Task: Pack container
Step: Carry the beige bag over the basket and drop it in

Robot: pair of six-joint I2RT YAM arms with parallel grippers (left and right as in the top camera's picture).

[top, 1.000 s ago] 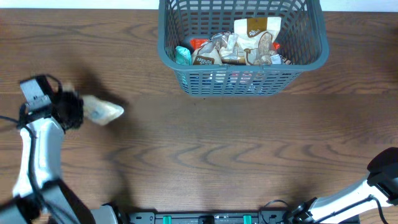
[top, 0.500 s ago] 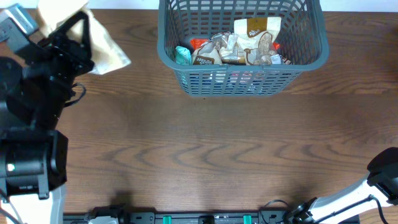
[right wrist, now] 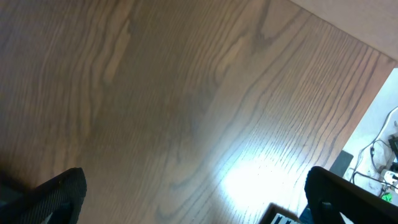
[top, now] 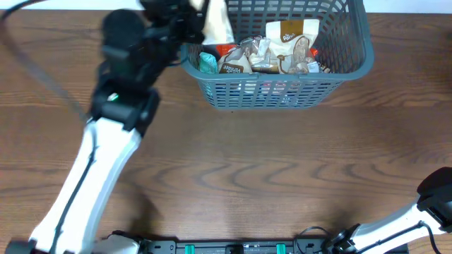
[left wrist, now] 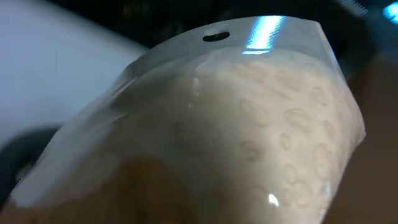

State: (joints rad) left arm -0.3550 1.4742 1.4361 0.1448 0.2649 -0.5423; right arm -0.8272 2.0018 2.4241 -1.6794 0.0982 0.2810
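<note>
Next I will shift my left gripper to the right in the overhead view, down into the basket by the teal packet, as the clear packet overhangs the basket's rim.
The container (top: 282, 90) is a dark grey slotted basket at the back of the table, holding several snack packets (top: 272, 53). My left gripper (top: 198, 20) is over the basket's left rim and is shut on a clear packet of pale snacks (top: 217, 22). That packet fills the left wrist view (left wrist: 236, 130) and hides the fingers there. My right gripper (right wrist: 196, 202) is open and empty above bare table wood, with both fingertips (right wrist: 53, 193) at the frame's lower corners. The right arm (top: 434, 201) shows overhead, at the lower right corner.
The wooden table (top: 247, 176) stretches in front of the basket. My left arm (top: 99, 169) crosses the left half of the table. The table's edge and some cables (right wrist: 382, 155) show at the right of the right wrist view.
My left gripper has lifted the pale packet off the table at the left and swung it right, up to the basket's left rim. The right arm has not moved.
</note>
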